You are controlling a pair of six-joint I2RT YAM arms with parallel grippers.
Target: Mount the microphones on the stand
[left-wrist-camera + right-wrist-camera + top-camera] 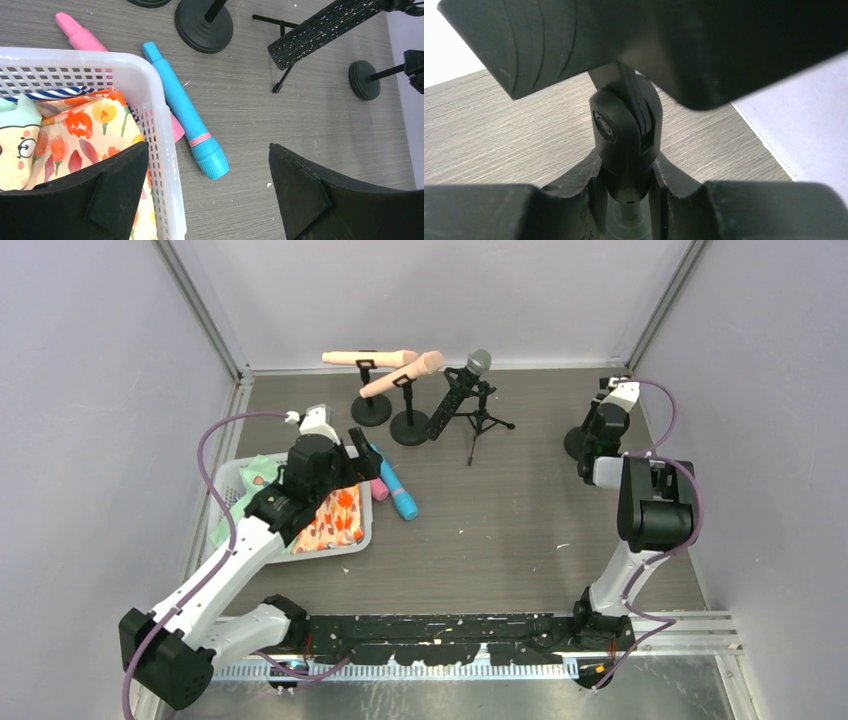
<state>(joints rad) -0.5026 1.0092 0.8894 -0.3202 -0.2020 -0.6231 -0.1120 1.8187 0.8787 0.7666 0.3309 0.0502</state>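
My right gripper moves back and toward the blue microphone (395, 490) next and releases the swivel joint over the bare tabletop beside it, because the empty stand is far off.
A bright blue microphone (395, 490) lies on the table beside the basket; it also shows in the left wrist view (185, 112). My left gripper (355, 455) hovers open and empty above it and the basket's corner (208, 150). Two peach microphones (368, 358) (405, 373) sit in clips on round-based stands (371, 410). A black microphone (458, 395) with a silver mesh head rests on a tripod stand (480, 425). My right gripper (600, 430) at the back right is shut on the swivel joint (624, 140) of an empty stand (578, 443).
A white basket (232, 480) with patterned cloths stands at the left. A pink stick-shaped object (80, 35) lies between the basket and the blue microphone. Grey walls close in the back and both sides.
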